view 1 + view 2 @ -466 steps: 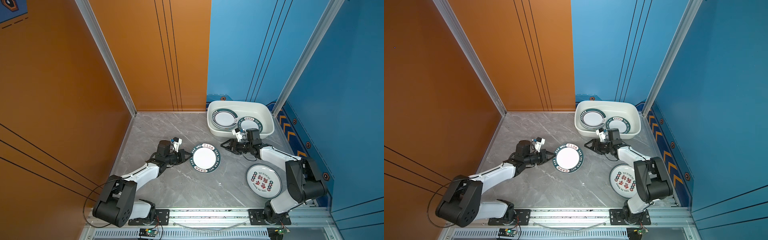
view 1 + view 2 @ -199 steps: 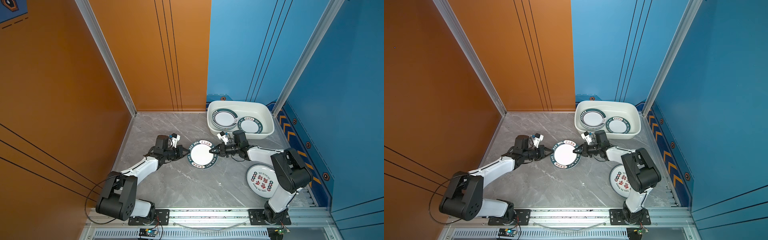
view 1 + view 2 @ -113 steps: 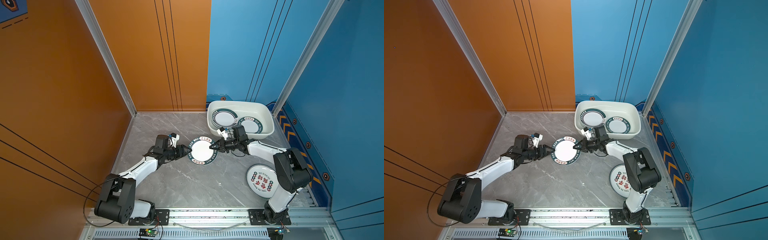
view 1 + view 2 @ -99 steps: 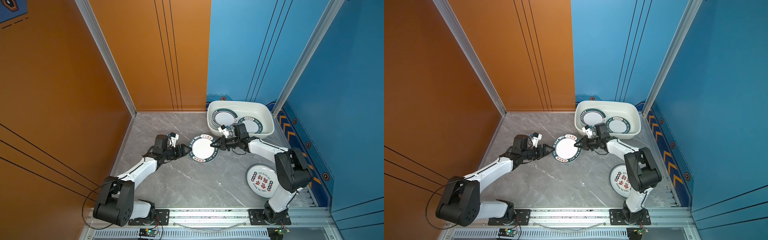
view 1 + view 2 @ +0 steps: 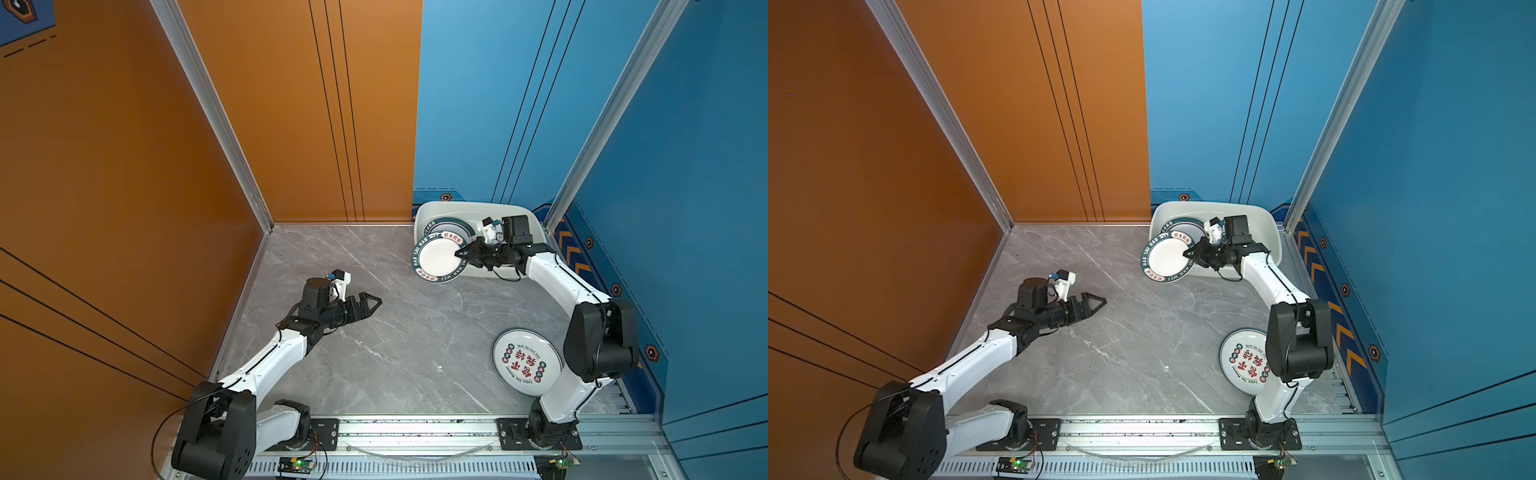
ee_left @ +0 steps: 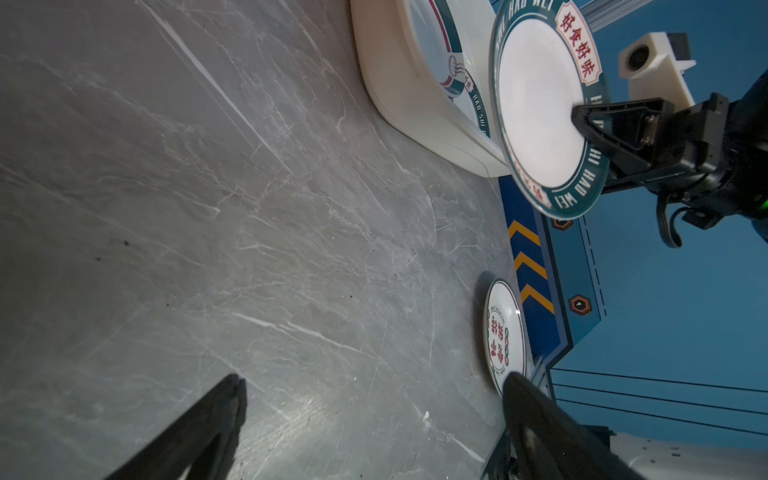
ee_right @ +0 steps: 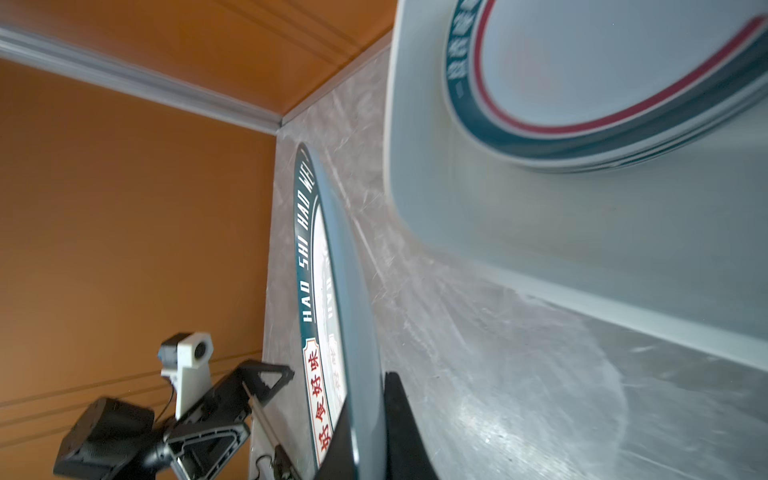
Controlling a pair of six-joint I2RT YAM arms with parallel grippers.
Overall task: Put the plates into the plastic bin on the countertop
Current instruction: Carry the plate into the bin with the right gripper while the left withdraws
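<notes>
Because the stack takes one end of the bin, I should carry my right gripper toward the blue wall, lower into the bin's other end, and release the rim.
My right gripper is shut on the rim of a white plate with a dark green lettered rim. The plate is held tilted, clear of the countertop, at the near left corner of the plastic bin. A stack of green-rimmed plates lies inside the bin. My left gripper is open and empty, low over the countertop. A plate with red characters lies flat at the near right.
The silver rail with both arm bases runs along the front edge. An orange wall closes the left and the left half of the back, a blue wall the right half and the right. My right arm's elbow stands beside the red-character plate.
My left gripper opened, let go of the green-rimmed plate and stayed close to where it was. My right gripper, shut on the plate, carried it up and back to the bin's corner.
</notes>
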